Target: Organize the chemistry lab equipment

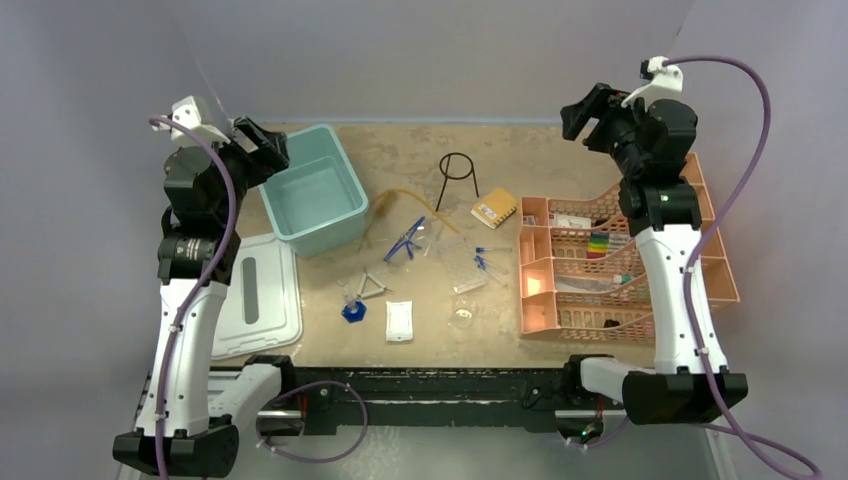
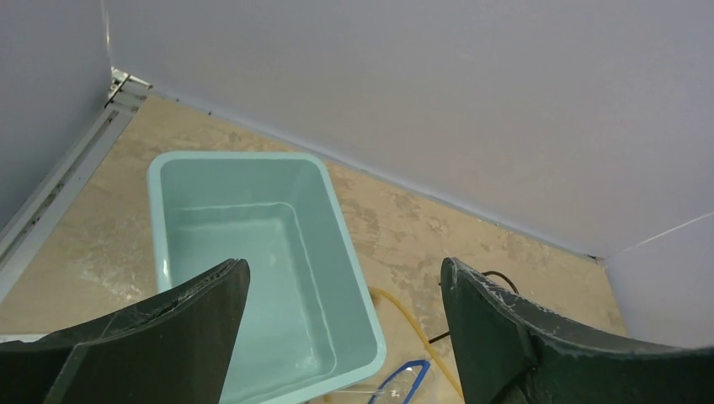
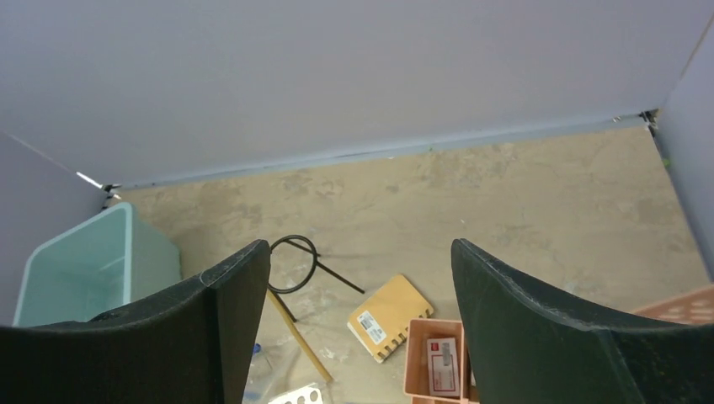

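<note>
The tripod's ring stands free on its legs, so my right gripper will move down and to the left in the top view, onto the ring's notebook-side rim (image 1: 472,169) (image 3: 316,260).
Small lab items lie mid-table. A black wire ring tripod (image 1: 457,175) stands at the back and shows in the right wrist view (image 3: 296,263). Amber tubing (image 1: 405,205) curls beside blue-framed goggles (image 1: 405,240), whose corner shows in the left wrist view (image 2: 402,383). Blue-capped tubes (image 1: 490,262) lie by a clear rack (image 1: 452,262). A wire triangle (image 1: 373,287), a white packet (image 1: 399,320) and a small beaker (image 1: 463,318) lie nearer. My left gripper (image 1: 262,148) is open and empty, high over the teal tub. My right gripper (image 1: 588,110) is open and empty, raised at the back right.
The teal tub (image 1: 312,190) stands at the back left, its white lid (image 1: 257,295) lying in front. An orange tiered mesh tray (image 1: 610,262) with a few items fills the right side. A tan spiral notebook (image 1: 493,210) lies beside it. A blue hexagonal piece (image 1: 353,311) lies near the triangle.
</note>
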